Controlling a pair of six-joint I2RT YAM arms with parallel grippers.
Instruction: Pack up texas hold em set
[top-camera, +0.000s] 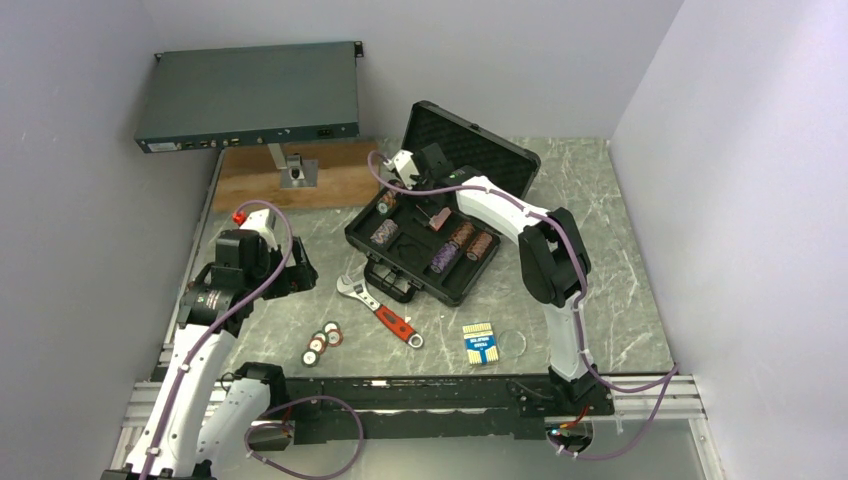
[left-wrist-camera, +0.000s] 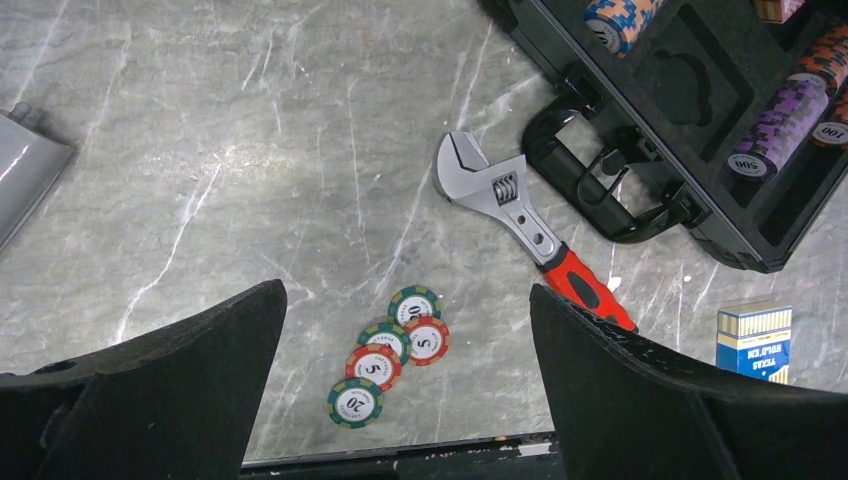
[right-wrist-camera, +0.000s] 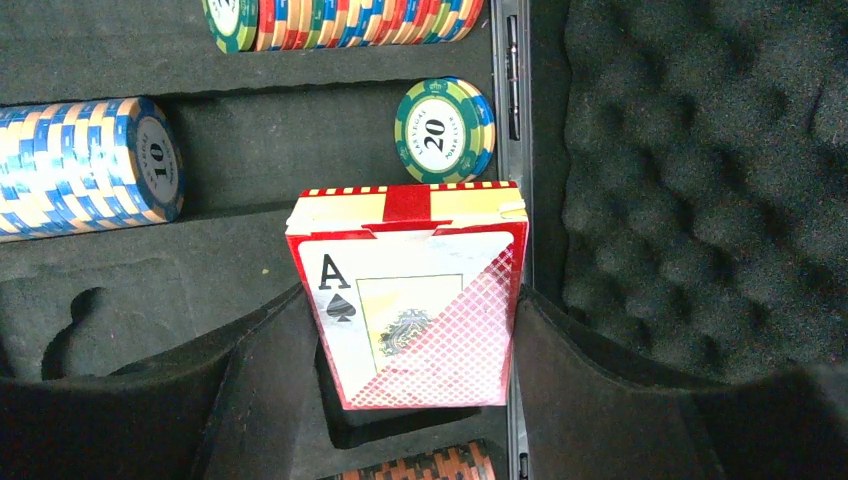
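Observation:
The robot's right gripper will move toward the orange chips next, lower the red card deck (right-wrist-camera: 410, 290) into the empty rectangular slot (right-wrist-camera: 405, 422) and let go of it, since the slot is below, in that direction.
The black case (top-camera: 425, 262) lies open at mid-table, its foam lid (top-camera: 470, 150) raised at the back. Rows of striped chips (top-camera: 447, 257) sit in its slots. My right gripper (top-camera: 433, 207) is over the case, shut on the red card deck (right-wrist-camera: 410, 290), which it holds above an empty rectangular slot next to a 20 chip (right-wrist-camera: 443, 130). My left gripper (left-wrist-camera: 405, 295) is open and empty above several loose chips (left-wrist-camera: 390, 355) on the table (top-camera: 322, 343). The blue card deck (top-camera: 481, 343) lies on the table near the front. The red triangle is out of view.
A red-handled wrench (top-camera: 380, 310) lies between the loose chips and the case handle (left-wrist-camera: 600, 190). A flat dark-grey rack box (top-camera: 250, 100) stands on a metal stand (top-camera: 293, 170) over a wooden board (top-camera: 330, 160) at the back left. Walls close in on both sides.

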